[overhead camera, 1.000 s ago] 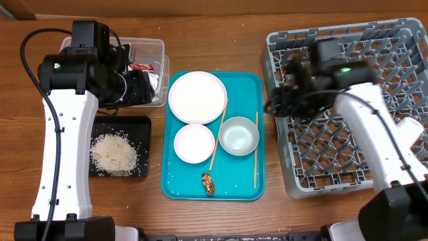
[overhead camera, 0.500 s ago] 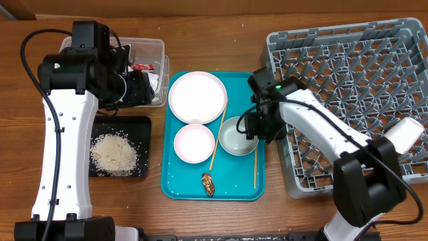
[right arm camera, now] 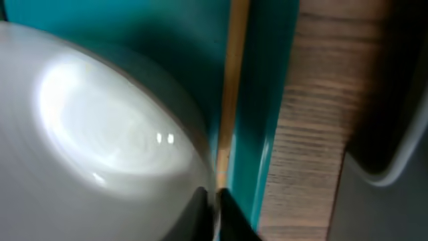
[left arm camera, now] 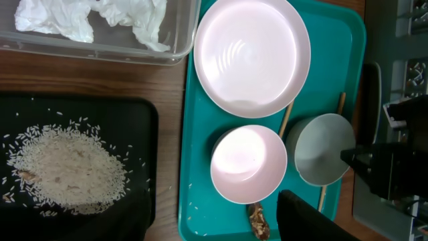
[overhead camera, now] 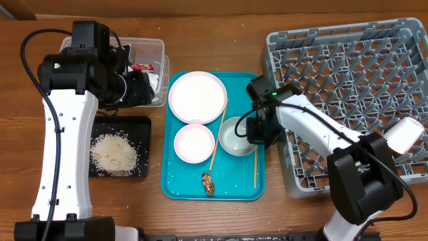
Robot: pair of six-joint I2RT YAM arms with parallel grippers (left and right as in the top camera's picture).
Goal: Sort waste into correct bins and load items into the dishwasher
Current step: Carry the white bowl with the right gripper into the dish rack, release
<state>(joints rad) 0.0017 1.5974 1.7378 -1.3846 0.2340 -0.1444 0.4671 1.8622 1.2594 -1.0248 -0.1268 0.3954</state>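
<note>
The right gripper rises next, swings outward over the dish rack's far corner beyond the white cup, tilts and lowers to release the bowl, as pegs there stand empty.
My right gripper is shut on the right rim of a pale grey bowl on the teal tray; in the right wrist view its fingertips pinch the bowl's wall beside a chopstick. My left gripper hovers open over the clear tub, which holds napkins and a red wrapper. A white-pink plate, a pink bowl, two chopsticks and a brown scrap lie on the tray. A heap of rice covers part of the black bin.
The grey dish rack stands at the right, with a white cup at its right edge. The teal tray sits between the bins and the rack, a strip of bare wood on each side.
My right arm swung from over the dish rack down to the tray and shut its jaws on the grey bowl's rim. The left arm has not moved.
</note>
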